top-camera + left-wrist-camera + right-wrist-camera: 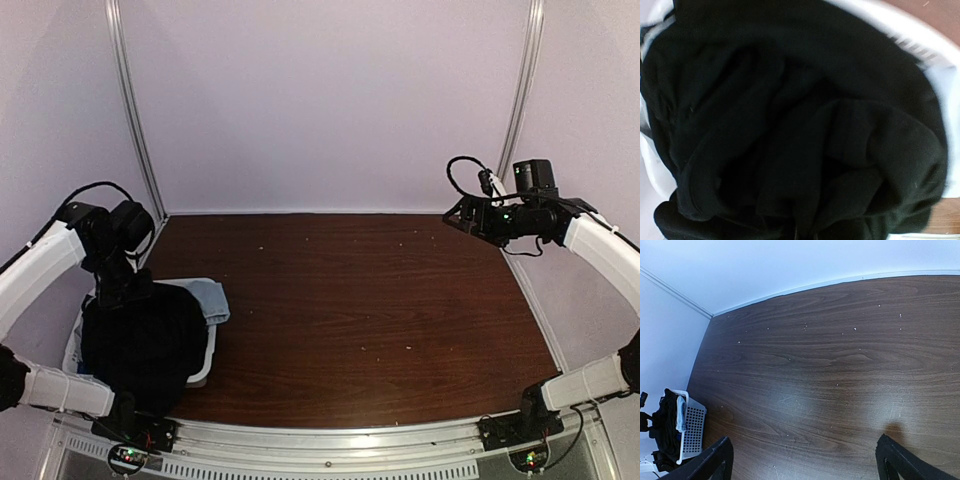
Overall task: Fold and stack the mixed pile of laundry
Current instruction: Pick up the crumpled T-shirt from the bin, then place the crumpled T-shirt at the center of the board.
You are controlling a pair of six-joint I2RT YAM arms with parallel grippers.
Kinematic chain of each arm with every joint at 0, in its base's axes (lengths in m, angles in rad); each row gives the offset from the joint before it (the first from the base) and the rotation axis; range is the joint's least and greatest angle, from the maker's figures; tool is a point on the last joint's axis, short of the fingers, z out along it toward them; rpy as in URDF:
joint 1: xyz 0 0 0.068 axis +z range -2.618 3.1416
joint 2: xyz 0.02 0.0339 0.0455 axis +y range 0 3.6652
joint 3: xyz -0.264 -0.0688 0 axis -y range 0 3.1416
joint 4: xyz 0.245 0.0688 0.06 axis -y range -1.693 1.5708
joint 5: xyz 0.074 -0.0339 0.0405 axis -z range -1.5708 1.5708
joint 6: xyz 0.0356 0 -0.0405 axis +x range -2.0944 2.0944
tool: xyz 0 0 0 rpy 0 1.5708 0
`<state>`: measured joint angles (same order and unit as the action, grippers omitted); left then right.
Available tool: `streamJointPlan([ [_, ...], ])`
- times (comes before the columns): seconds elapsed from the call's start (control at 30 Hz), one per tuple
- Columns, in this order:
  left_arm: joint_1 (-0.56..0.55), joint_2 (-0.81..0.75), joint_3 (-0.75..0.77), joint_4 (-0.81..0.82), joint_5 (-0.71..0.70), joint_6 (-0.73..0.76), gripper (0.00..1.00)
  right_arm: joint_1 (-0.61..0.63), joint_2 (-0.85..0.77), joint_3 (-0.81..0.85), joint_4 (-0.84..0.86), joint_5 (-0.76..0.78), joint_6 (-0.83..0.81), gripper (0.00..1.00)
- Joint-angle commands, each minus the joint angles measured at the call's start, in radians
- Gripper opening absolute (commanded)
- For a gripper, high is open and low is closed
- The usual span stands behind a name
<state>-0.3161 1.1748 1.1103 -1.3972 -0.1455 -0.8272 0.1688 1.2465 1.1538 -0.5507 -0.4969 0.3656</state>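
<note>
The robot next needs to raise its left gripper high, carry the black shirt [790, 125] out of the basket and down onto the middle of the table, and release it there, since that area is empty.
The mixed laundry pile [150, 340] fills a white slatted basket [205, 370] at the table's near left. A large black shirt [790, 125] lies on top, and a light-blue piece [212, 298] hangs over the right rim. My left gripper [122, 292] reaches down into the black shirt. In the left wrist view the fabric's folds gather at the jaws [802, 235], which are shut on it; the fingers are buried in the cloth. My right gripper [455, 215] hovers high at the far right, open and holding nothing [805, 450].
The dark wooden table [360, 300] is dotted with small white specks. Pale walls stand behind and on both sides. In the right wrist view the basket [695, 425] sits far off at the left edge. Both arm bases are at the near rail.
</note>
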Motion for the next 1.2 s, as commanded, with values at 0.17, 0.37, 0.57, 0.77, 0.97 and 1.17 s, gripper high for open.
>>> streamJointPlan([
  [0.17,-0.005,0.058,0.46,0.053,-0.02,0.092,0.0,0.008,-0.016,0.029,-0.016,-0.012,-0.008,1.0],
  [0.37,-0.005,0.167,0.752,0.19,0.012,0.147,0.0,0.008,-0.032,0.029,-0.007,-0.014,0.009,1.0],
  [0.57,-0.006,0.392,1.067,0.399,0.183,0.168,0.0,0.005,-0.024,0.053,-0.014,-0.019,0.007,1.0],
  [0.77,-0.065,0.624,1.367,0.736,0.383,0.092,0.0,-0.004,-0.034,0.067,-0.017,-0.014,0.013,1.0],
  [0.97,-0.156,0.75,1.462,1.217,0.496,-0.044,0.0,-0.011,-0.044,0.089,-0.029,-0.008,0.012,1.0],
  [1.17,-0.264,0.831,1.527,1.512,0.547,-0.166,0.0,-0.02,-0.05,0.102,-0.022,-0.008,0.012,1.0],
])
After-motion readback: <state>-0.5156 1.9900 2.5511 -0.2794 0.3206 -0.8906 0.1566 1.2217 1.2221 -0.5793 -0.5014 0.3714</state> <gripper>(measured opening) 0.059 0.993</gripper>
